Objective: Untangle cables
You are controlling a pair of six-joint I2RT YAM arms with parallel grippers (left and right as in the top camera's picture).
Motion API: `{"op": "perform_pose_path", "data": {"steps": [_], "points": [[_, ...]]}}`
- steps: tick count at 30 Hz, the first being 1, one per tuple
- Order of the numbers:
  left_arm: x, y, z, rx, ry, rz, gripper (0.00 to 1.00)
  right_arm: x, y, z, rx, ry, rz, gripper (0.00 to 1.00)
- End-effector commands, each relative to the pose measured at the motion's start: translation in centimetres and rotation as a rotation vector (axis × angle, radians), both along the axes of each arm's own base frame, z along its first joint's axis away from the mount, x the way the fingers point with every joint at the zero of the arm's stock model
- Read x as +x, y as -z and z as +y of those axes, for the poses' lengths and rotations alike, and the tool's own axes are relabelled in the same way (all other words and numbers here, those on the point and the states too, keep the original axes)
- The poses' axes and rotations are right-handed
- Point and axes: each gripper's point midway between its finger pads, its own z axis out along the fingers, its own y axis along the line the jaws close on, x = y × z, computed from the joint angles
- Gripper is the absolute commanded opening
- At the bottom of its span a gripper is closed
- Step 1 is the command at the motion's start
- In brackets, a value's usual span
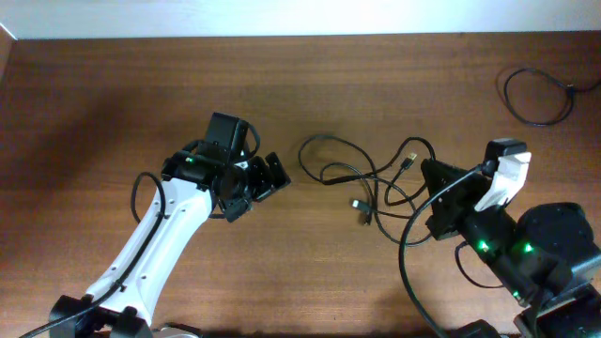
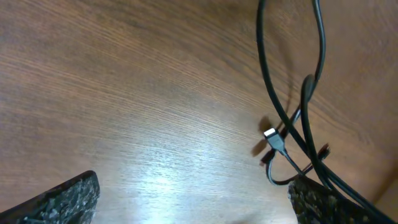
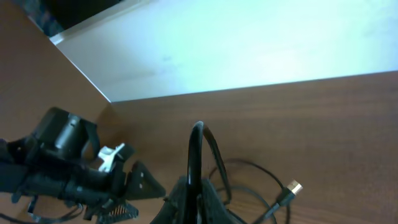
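Note:
A loop sticks out of the tangle toward the left gripper, so the robot will lower that gripper toward the right in the overhead view, onto the loop's near strand (image 1: 308,173) (image 2: 266,71).
A tangle of thin black cables (image 1: 349,173) lies at the table's middle, with a silver plug (image 1: 358,204) and a gold plug (image 1: 408,161) showing. My left gripper (image 1: 257,188) stands open just left of the tangle, nothing between its fingers. In the left wrist view the cables (image 2: 283,118) and silver plug (image 2: 272,134) lie ahead by the right finger (image 2: 323,202) of the left gripper (image 2: 193,205). My right gripper (image 1: 429,175) is shut on a cable at the tangle's right side. In the right wrist view the right gripper (image 3: 198,198) pinches a cable loop (image 3: 195,152) that rises upright, and the gold plug (image 3: 292,186) lies to its right.
A separate loop of thin black cable (image 1: 537,94) lies near the back right corner. The table's back edge meets a white wall (image 3: 249,50). My left arm (image 3: 68,168) shows at the left of the right wrist view.

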Motion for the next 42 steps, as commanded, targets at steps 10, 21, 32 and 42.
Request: {"op": "perform_pose_path", "data": {"steps": [10,21,32,42], "points": [[-0.7,-0.8,-2.4,-0.194,-0.156,0.132,0.99,-0.1,-3.6,1.6,0.118,-0.080,-0.084,0.04],[0.5,0.7,-3.8,-0.322,-0.521,0.373,0.99,-1.7,-7.2,4.0,0.183,-0.258,-0.210,0.04],[2.1,1.2,-4.2,-0.357,-0.591,0.371,0.99,-3.2,-10.8,5.1,0.268,-0.365,-0.322,0.04],[-1.0,2.4,-7.2,-0.283,-0.503,0.438,0.91,-2.3,-11.2,5.6,0.273,-0.372,-0.342,0.04]]}}
